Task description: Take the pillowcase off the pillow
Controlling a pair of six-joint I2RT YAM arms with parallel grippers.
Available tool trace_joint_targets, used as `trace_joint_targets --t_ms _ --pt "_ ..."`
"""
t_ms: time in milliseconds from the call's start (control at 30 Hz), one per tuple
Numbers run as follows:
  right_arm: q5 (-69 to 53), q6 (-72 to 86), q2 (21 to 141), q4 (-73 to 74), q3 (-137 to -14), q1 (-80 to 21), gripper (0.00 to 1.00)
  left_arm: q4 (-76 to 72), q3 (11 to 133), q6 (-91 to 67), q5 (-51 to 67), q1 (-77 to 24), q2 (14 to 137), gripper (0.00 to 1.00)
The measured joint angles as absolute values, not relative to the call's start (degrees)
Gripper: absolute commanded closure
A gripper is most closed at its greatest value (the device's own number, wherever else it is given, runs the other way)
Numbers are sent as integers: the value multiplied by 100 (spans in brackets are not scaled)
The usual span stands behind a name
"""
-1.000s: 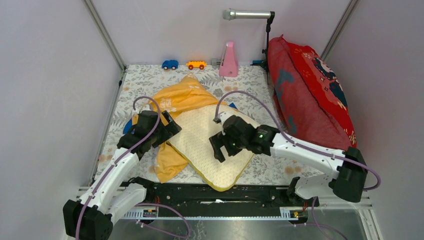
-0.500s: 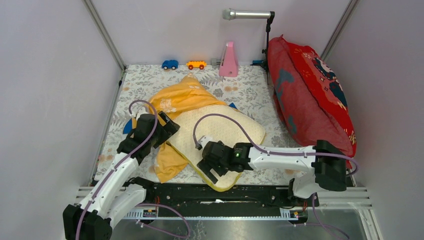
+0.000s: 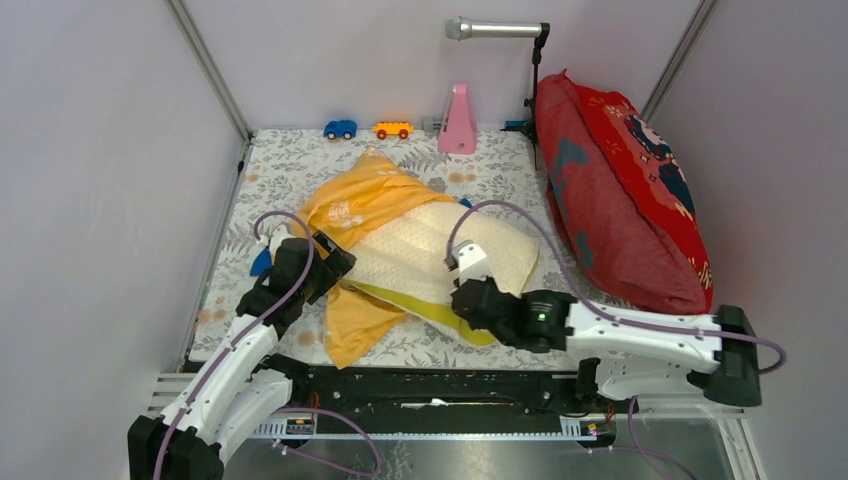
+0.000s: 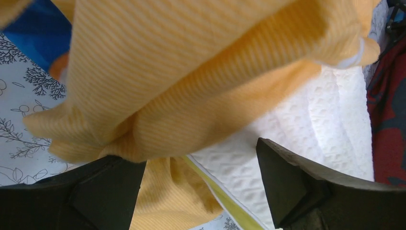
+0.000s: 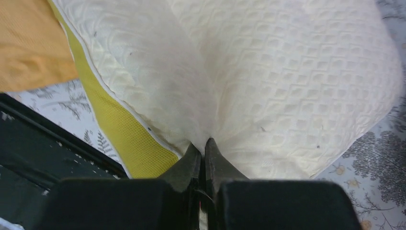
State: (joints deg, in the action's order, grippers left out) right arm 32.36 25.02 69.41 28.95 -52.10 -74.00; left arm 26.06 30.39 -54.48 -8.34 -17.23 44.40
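Note:
Next, my left gripper moves outward and down slightly and closes there, since the drooping fold of pillowcase lies just outward of its spread fingers.
The orange-yellow pillowcase still covers the far left end of the cream quilted pillow, and a loose flap of it hangs toward the near edge. My left gripper stands open at the pillowcase's left side. In the left wrist view the striped pillowcase droops just outward of the wide-apart fingers, with the pillow behind it. My right gripper is shut on the pillow's near edge. The right wrist view shows the gripper pinching puckered pillow fabric beside the yellow-green band.
A big red patterned cushion leans against the right wall. A pink cone-shaped object, a blue toy car and an orange toy car line the back edge. A black rail runs along the near edge.
My right arm swung from above the pillow down to its near edge and shut on it; the pillow's near corner shifted right. My left gripper barely moved.

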Motion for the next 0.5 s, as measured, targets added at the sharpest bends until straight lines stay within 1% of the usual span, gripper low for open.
trace_joint_targets --t_ms 133,233,333,500 --pt "3658 2556 6112 2882 -5100 -7345 100 2648 3039 -5516 -930 -1726 4431 9" --pt "3734 2589 5861 2888 -4998 -7343 100 2633 3039 -5583 -950 -1726 4421 12" --pt "3747 2604 5811 2908 -4912 -7343 100 2554 3033 -5664 -945 -1726 4431 25" --pt "3769 2698 5784 3059 -4888 -7343 100 2117 2842 -5817 -917 -1726 4644 57"
